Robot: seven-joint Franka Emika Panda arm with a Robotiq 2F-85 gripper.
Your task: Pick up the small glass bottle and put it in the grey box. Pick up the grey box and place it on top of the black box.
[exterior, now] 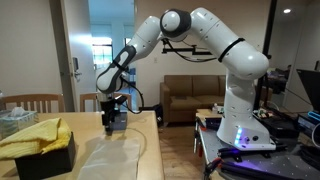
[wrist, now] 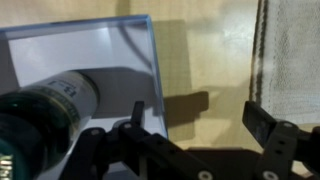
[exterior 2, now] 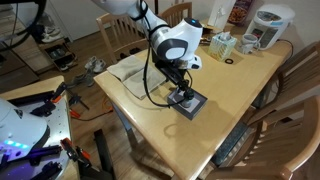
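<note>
My open fingers should stay low at the grey box [exterior: 117,124] and close on the side between them.
The grey box [wrist: 85,65] lies on the wooden table, at the upper left of the wrist view. The small glass bottle [wrist: 45,115], dark with a label, stands upright inside it. My gripper [wrist: 198,120] is open and empty, its left finger at the box's right wall and its right finger over bare table. In both exterior views the gripper [exterior: 110,118] [exterior 2: 180,88] hangs just above the grey box [exterior: 117,124] [exterior 2: 190,103]. The black box [exterior: 48,160] stands at the table's near left corner with a yellow cloth [exterior: 35,135] on top.
A pale woven cloth lies on the table near the black box. A tissue box [exterior 2: 222,45], a kettle [exterior 2: 268,25] and a small ring stand at the far end. Wooden chairs [exterior 2: 275,130] surround the table.
</note>
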